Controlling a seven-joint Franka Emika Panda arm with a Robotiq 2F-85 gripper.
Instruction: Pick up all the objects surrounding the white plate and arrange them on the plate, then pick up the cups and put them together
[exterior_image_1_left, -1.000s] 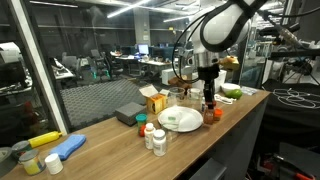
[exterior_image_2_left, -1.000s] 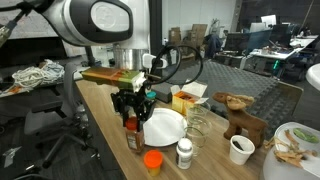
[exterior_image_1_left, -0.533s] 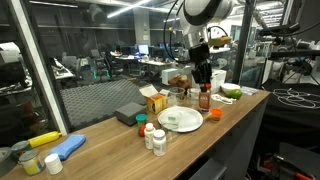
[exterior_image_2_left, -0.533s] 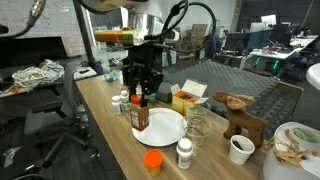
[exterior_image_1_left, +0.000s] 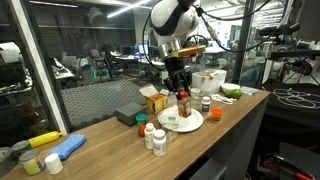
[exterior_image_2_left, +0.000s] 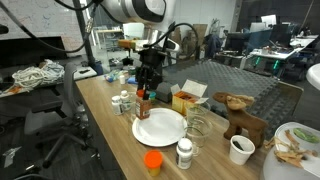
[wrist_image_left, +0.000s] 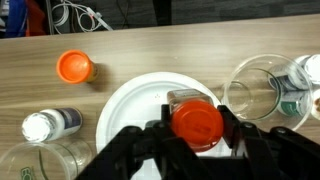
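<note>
I need to move my gripper toward the orange carton and down next, to release the bottle inside the plate's carton-side edge (exterior_image_2_left: 169, 114), because the orange-capped jar beside the plate needs room.
My gripper (exterior_image_1_left: 182, 92) is shut on a dark spice bottle with a red cap (exterior_image_1_left: 183, 103). It holds the bottle upright just over the white plate (exterior_image_1_left: 172, 123). In the wrist view the red cap (wrist_image_left: 196, 120) sits between the fingers (wrist_image_left: 196, 130) above the plate (wrist_image_left: 135, 105). An orange-capped jar (wrist_image_left: 75, 68) and a white-capped bottle (wrist_image_left: 50, 124) stand beside the plate. In an exterior view the gripper (exterior_image_2_left: 145, 88) holds the bottle (exterior_image_2_left: 142, 106) at the plate's (exterior_image_2_left: 165, 130) edge. An orange-capped jar (exterior_image_2_left: 152, 161), a white-capped bottle (exterior_image_2_left: 184, 152) and a white cup (exterior_image_2_left: 240, 148) stand nearby.
An orange carton (exterior_image_1_left: 155, 100) and a grey flat box (exterior_image_1_left: 128, 114) stand behind the plate. Clear glasses (exterior_image_2_left: 197, 125) stand beside it, and two show in the wrist view (wrist_image_left: 255, 88). A plush animal (exterior_image_2_left: 240, 115) and a green-and-white dish (exterior_image_1_left: 232, 92) sit further along the table.
My gripper has lifted the red-capped bottle from the table beside the plate. It has carried it sideways to over the plate.
</note>
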